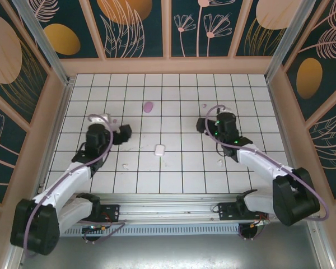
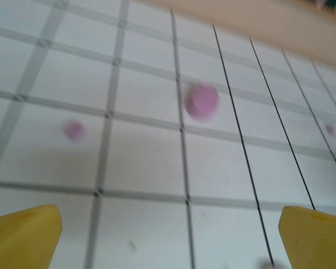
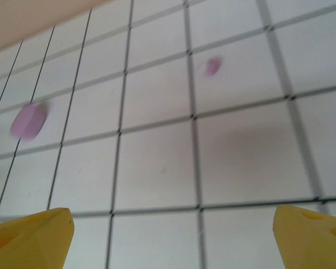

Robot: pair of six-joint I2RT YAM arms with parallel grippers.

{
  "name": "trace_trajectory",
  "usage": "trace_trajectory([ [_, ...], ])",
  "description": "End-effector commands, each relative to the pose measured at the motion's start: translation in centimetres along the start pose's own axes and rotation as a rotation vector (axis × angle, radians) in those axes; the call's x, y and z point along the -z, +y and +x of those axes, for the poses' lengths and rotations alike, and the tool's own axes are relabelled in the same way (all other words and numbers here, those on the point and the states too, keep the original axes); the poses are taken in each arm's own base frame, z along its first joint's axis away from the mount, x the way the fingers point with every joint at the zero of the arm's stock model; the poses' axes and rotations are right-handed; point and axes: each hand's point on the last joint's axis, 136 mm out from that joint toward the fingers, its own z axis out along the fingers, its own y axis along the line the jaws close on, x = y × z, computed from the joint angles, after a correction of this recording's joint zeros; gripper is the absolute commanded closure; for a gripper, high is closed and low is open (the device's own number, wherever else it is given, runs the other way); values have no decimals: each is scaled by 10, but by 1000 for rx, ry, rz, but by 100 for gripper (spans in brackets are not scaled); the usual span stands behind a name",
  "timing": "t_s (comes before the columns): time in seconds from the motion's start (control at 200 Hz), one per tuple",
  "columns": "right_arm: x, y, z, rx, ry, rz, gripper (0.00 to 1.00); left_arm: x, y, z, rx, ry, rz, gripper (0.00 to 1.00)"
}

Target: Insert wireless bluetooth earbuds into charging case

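Note:
The charging case lies apart from my open fingers, so my left gripper will next move across to it, lower them around its sides and close.
The charging case (image 1: 159, 149), a small glossy white box, lies shut on the tiled floor midway between the arms. One tiny white earbud (image 1: 125, 166) rests left of it, nearer the front. The other earbud (image 1: 219, 162) lies to its right, close under the right arm. My left gripper (image 1: 125, 134) hovers up and left of the case, apart from it. In the left wrist view it (image 2: 171, 235) is open, with bare tile between its yellow fingertips (image 2: 28, 235). My right gripper (image 1: 203, 124) hangs up and right of the case, open (image 3: 173, 235) over bare tile.
A flat purple oval piece (image 1: 149, 106) lies toward the back, also seen from both wrists (image 2: 202, 102) (image 3: 28, 121). Small pinkish specks (image 2: 74, 130) (image 3: 213, 66) dot the tiles. Wooden walls (image 1: 168, 66) ring the floor.

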Motion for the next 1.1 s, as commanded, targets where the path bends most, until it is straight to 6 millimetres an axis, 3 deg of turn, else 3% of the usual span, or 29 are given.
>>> trace_trajectory([
  [0.0, -8, 4, 40, -68, 131, 3, 8, -6, -14, 31, 9, 130, -31, 2],
  [0.1, -8, 12, 60, -47, 203, -14, 8, -9, -36, 46, -53, 168, -43, 2],
  [0.295, -3, 6, 83, -35, 268, -16, 7, -20, -74, 80, -109, 245, -14, 2],
  [0.561, -1, 7, 93, -66, 291, -39, 7, -39, -119, 125, -216, 335, -37, 1],
  [0.651, -3, 7, 94, -56, 299, -43, 6, -43, -121, 132, -217, 346, -38, 2],
  [0.891, -8, 14, 90, -43, 306, -57, 6, -53, -102, 153, -290, 418, -123, 2],
  [1.091, -9, 14, 93, -41, 327, -71, 5, -59, -107, 165, -330, 474, -107, 14],
])
